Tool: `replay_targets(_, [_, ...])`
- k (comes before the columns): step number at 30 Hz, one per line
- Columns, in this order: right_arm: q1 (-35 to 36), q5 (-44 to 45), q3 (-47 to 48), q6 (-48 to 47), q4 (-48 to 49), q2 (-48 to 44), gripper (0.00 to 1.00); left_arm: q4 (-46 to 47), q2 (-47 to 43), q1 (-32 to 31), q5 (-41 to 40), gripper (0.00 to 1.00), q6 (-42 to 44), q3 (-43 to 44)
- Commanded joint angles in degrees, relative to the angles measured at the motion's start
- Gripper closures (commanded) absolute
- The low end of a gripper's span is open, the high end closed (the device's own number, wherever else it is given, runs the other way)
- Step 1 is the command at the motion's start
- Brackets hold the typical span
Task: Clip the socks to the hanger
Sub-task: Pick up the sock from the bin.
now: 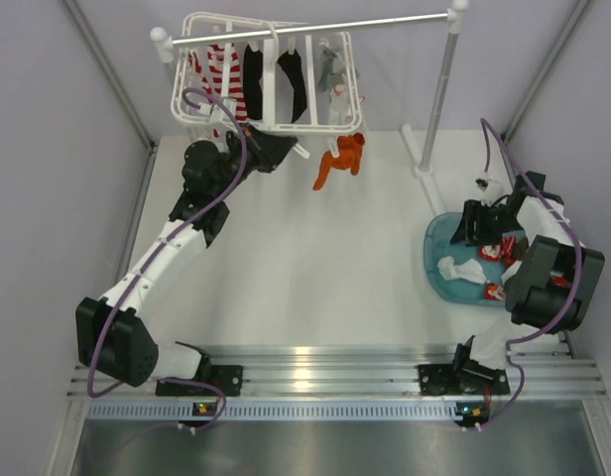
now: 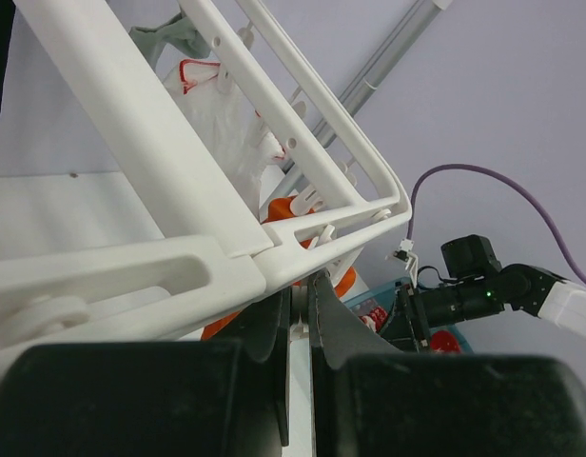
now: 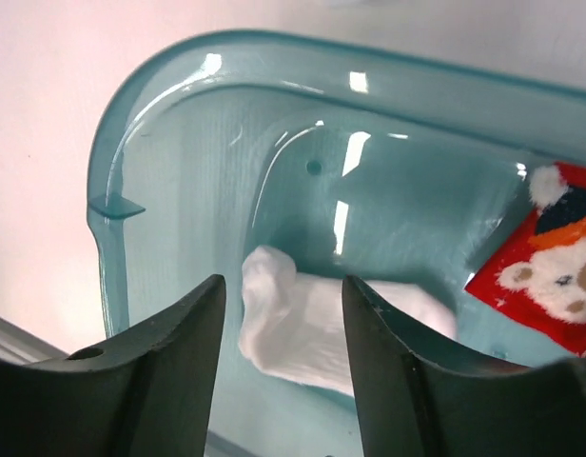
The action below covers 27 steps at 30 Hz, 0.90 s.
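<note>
The white sock (image 1: pixel 464 268) reaches under one finger. Next I should turn my right gripper to straddle it, then lower to the white sock's end away from the red socks.
The white hanger (image 1: pixel 198 107) hangs from the rail at the back, with striped (image 1: pixel 222 71), black (image 1: pixel 254 71) and grey (image 1: pixel 331 67) socks clipped on. An orange sock (image 1: pixel 340 159) dangles from its front edge. My left gripper (image 1: pixel 289 149) is at that front edge; in the left wrist view it (image 2: pixel 301 307) is shut on a small white clip under the hanger frame (image 2: pixel 160 171), with the orange sock (image 2: pixel 282 207) just behind. My right gripper (image 1: pixel 471 230) is open above a white sock (image 1: pixel 464 268) in the teal tray (image 1: pixel 436 260); the sock (image 3: pixel 312 319) lies only partly between its fingers (image 3: pixel 184 367), below them, and reaches under one finger.
A silver rail (image 1: pixel 315 30) on a silver pole at its right end (image 1: pixel 439 99) carries the hanger. Red socks with a bear print (image 1: pixel 499 250) (image 3: pixel 550 257) lie in the tray beside the white one. Grey walls stand close on both sides. The metal base rail (image 1: pixel 325 372) runs along the near edge.
</note>
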Motion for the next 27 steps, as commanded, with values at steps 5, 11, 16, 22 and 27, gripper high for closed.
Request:
replay_targets(5, [-0.2, -7.1, 6.6, -27.1, -8.4, -2.1, 0.47, 0.3, -0.5, 0.3, 0.7, 1.00, 0.3, -0.3])
replay_targets(11, [-4.5, -5.4, 6.0, -76.3, -30.4, -0.9, 0.37, -0.5, -0.8, 0.5, 1.1, 1.00, 0.8, 0.1])
replay_targets(16, [-5.5, -5.8, 6.4, -84.7, -30.8, 1.7, 0.31, -0.8, -1.1, 0.5, 0.9, 1.00, 0.8, 0.0])
replay_targets(22, [-3.1, -6.5, 1.1, -93.8, -25.6, 0.4, 0.22, -1.2, -1.0, 0.5, 0.8, 1.00, 1.0, -0.3])
replay_targets(27, [-0.2, -5.1, -3.3, -97.5, -19.1, -0.9, 0.21, -1.3, -0.5, 0.5, 0.8, 1.00, 0.8, 0.1])
